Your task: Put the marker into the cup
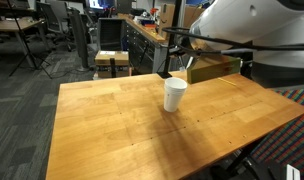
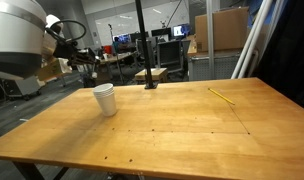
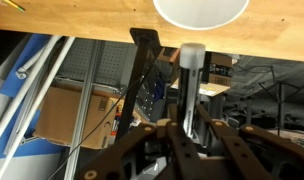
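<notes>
My gripper brings the marker's whitish end toward the paper cup and down over the cup's opening (image 1: 175, 82) (image 3: 201, 6) next, then releases it, since it hangs short of the cup's rim.
The white paper cup (image 1: 174, 94) stands upright on the wooden table (image 1: 112, 130); it also shows in an exterior view (image 2: 105, 98). In the wrist view its rim (image 3: 200, 10) is at the top edge. My gripper (image 3: 190, 125) is shut on the marker (image 3: 192, 60), a dark stick whose whitish end points toward the cup from just past the table edge. In both exterior views the gripper (image 1: 180, 63) (image 2: 87, 62) hangs above and behind the cup, off the table's far side. The marker is small there, but its whitish end shows below the gripper.
A thin yellow stick (image 2: 224, 96) lies on the table far from the cup. A black pole on a base (image 2: 147, 80) stands at the table's back edge. A cardboard box (image 1: 214, 68) sits behind the table by the arm.
</notes>
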You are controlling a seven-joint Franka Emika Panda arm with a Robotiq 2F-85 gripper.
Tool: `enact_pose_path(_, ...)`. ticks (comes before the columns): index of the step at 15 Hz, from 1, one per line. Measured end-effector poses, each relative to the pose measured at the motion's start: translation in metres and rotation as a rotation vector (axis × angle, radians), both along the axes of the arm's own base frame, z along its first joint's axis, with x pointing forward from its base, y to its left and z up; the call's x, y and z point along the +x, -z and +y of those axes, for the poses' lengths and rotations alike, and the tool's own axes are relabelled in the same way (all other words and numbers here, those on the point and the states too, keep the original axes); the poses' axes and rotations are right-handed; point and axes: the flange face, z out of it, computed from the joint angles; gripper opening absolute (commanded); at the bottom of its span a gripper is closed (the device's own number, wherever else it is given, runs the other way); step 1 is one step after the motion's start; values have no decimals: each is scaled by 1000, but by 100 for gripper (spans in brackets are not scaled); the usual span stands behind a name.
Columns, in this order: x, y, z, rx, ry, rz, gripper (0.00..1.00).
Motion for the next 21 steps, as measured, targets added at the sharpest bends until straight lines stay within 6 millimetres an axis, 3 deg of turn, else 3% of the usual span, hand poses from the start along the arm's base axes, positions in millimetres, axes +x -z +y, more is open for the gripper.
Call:
enact_pose_path(4, 2, 24, -15, 13, 38, 63, 4)
enact_pose_path(7, 4, 29, -21, 43, 55, 75, 3)
enact_pose_path(18, -2, 22, 6, 122, -19, 35, 6)
enact_pose_path(19, 0, 20, 5, 128, -20, 27, 8)
enact_pose_path(20, 3, 18, 2, 135, -16, 19, 37)
enact_pose_path(21, 6, 17, -1, 143, -10, 12, 38)
